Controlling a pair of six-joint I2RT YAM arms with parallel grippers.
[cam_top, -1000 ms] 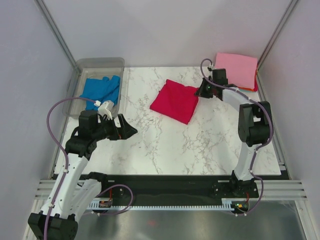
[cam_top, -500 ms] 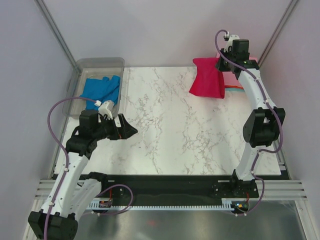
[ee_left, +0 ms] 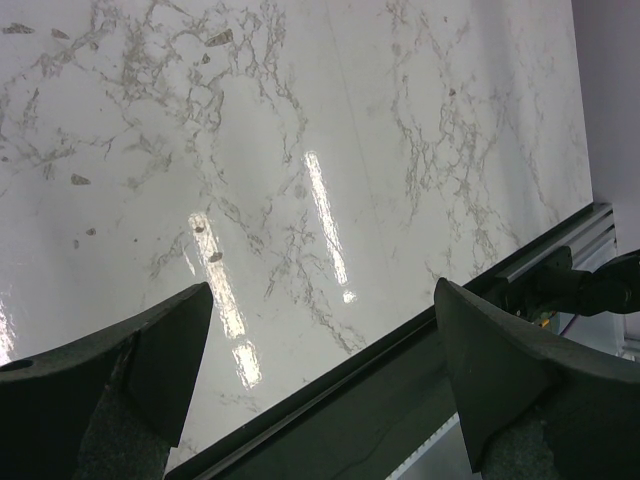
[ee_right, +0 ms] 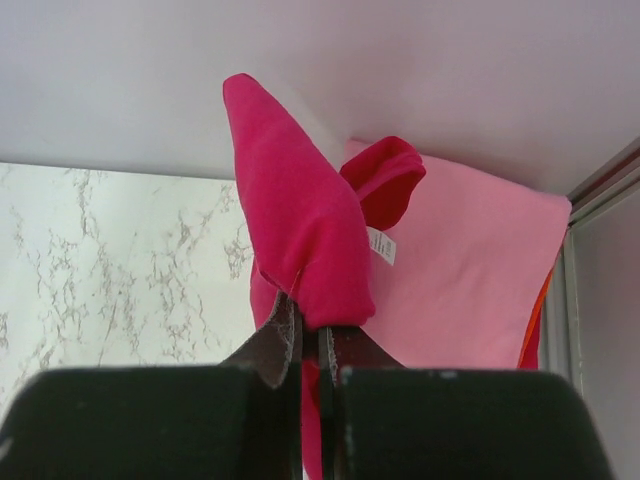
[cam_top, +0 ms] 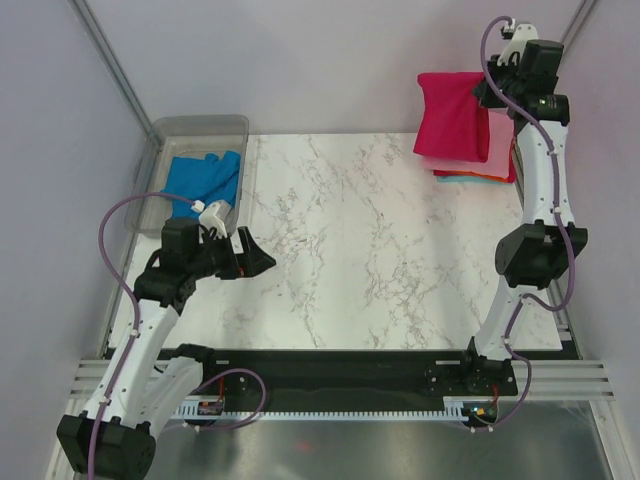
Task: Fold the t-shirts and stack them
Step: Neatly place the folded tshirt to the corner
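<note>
The hanging red t-shirt leaves the light pink t-shirt (cam_top: 502,146) bare at the edge of the stack near the right side of the table, so next my right gripper needs to lower toward that edge and open.
My right gripper (cam_top: 488,92) is shut on the folded crimson red t-shirt (cam_top: 452,115) and holds it high in the air, hanging over the stack at the back right. In the right wrist view the red shirt (ee_right: 300,240) is pinched between the shut fingers (ee_right: 283,338). Below it lies the light pink t-shirt (ee_right: 470,280), also seen from above (cam_top: 500,150), with orange and teal edges (cam_top: 470,177) under it. The bright blue t-shirt (cam_top: 203,180) lies in the clear tub. My left gripper (cam_top: 262,262) is open and empty above the table's left side (ee_left: 320,330).
The clear plastic tub (cam_top: 200,127) stands at the back left. The marble tabletop (cam_top: 350,240) spans the middle. A black rail (ee_left: 400,400) runs along the near edge. Frame posts stand at both back corners.
My right arm has lifted the red t-shirt off the table's middle and carried it up and to the right, over the pink stack. The left arm has barely moved.
</note>
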